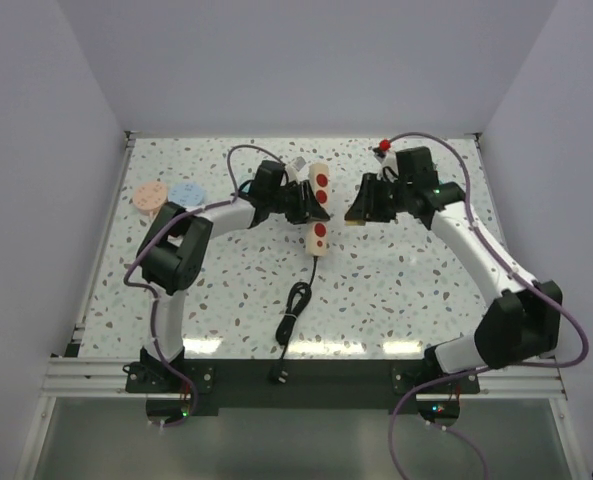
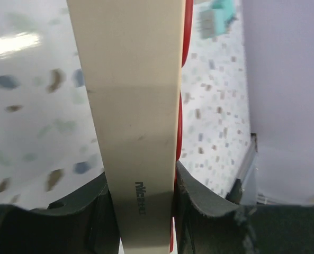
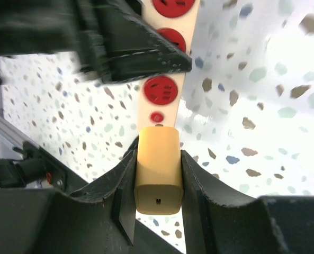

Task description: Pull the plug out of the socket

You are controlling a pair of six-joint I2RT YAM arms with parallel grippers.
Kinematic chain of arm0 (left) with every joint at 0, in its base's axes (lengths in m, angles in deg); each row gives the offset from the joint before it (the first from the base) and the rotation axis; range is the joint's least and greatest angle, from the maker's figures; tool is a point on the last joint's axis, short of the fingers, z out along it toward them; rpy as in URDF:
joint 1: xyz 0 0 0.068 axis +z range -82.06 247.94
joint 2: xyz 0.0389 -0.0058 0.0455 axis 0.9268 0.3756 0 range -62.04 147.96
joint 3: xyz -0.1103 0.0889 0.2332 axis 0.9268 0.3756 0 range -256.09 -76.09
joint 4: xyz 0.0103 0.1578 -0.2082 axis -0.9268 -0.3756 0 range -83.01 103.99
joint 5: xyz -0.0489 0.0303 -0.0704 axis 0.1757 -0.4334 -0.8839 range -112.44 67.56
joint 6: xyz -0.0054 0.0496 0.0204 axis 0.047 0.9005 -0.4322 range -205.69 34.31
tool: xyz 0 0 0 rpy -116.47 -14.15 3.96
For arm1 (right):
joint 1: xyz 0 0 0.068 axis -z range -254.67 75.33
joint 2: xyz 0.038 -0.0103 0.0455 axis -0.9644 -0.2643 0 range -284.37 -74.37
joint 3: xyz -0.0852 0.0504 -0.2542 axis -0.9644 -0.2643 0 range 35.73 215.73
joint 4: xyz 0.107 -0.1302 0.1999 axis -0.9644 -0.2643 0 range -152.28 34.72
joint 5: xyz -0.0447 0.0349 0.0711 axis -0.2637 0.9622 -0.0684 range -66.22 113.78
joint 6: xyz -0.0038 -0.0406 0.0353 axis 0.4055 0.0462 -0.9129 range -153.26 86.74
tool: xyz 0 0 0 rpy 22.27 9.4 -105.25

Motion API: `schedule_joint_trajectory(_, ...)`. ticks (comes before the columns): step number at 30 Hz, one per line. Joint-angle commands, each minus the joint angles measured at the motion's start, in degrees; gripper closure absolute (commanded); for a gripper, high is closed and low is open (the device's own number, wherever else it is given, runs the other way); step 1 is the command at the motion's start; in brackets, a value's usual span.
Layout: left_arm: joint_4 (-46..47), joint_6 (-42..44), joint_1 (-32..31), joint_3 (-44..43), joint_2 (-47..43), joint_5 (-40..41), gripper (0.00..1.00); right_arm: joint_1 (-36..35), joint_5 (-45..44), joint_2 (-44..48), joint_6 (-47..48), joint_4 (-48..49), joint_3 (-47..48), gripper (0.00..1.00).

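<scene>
The far part of the tabletop is outward of my right gripper, to its right in the top view. I will carry the detached plug there, lower it and release it.
The socket strip (image 1: 318, 180) is a pale wooden oblong with red round faces, held up above mid-table. My left gripper (image 1: 304, 203) is shut across its middle; in the left wrist view the strip's pale side (image 2: 135, 106) fills the gap between my fingers (image 2: 199, 196). My right gripper (image 1: 356, 208) is shut on the yellow plug (image 1: 354, 221), held a short way right of the strip and apart from it. In the right wrist view the plug (image 3: 158, 169) sits between my pads, its pin tip free, with the strip (image 3: 162, 90) beyond it.
The strip's thin black cable (image 1: 296, 300) runs toward the near edge. An orange-pink coiled cord (image 1: 151, 197) and a blue coiled cord (image 1: 186, 192) lie at the left. A teal block (image 2: 216, 16) lies past the strip.
</scene>
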Motion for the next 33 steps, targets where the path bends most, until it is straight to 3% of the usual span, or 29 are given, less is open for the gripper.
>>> schedule_joint_trajectory(1, -7.59, 4.97, 3.61, 1.77, 3.05, 4.83, 1.0, 1.5, -2.61, 9.71, 0.72, 2.57, 0.91, 1.0)
schedule_joint_trajectory(5, -7.33, 4.8, 3.96, 1.25, 2.61, 4.05, 1.0, 1.5, -5.15, 9.91, -0.78, 4.53, 0.9, 1.0)
schedule_joint_trajectory(7, -6.63, 4.1, 3.96, 0.72, 1.82, 3.0, 1.0, 2.37, -10.68, 8.33, -1.83, 3.21, 1.69, 1.0)
schedule_joint_trajectory(12, -6.09, 3.3, 3.87, -1.47, -6.08, -0.79, 1.0, 7.02, -17.28, 1.49, -7.36, 8.02, 2.57, 1.0)
schedule_joint_trajectory(15, -11.43, 6.64, 4.83, -2.09, -12.23, 1.04, 1.0, 9.92, -20.35, -3.08, -10.71, 10.76, 4.32, 1.0)
schedule_joint_trajectory(25, -24.19, 12.96, 25.11, 5.9, -23.58, 6.33, 1.0, 20.56, -21.16, -21.19, -18.79, 16.21, 15.74, 1.0)
schedule_joint_trajectory(29, -26.48, 15.87, 30.24, 5.29, -22.09, 6.95, 1.0, 22.59, -20.1, -30.93, -24.59, 19.02, 21.28, 1.0)
schedule_joint_trajectory(31, -29.02, 17.71, 33.91, 3.54, -19.47, 7.21, 1.0, 22.86, -19.58, -34.9, -25.56, 17.98, 26.98, 0.93)
schedule_joint_trajectory(33, -30.79, 19.12, 35.24, 2.57, -17.7, 5.55, 1.0, 22.86, -19.22, -40.42, -26.18, 15.27, 33.55, 0.93)
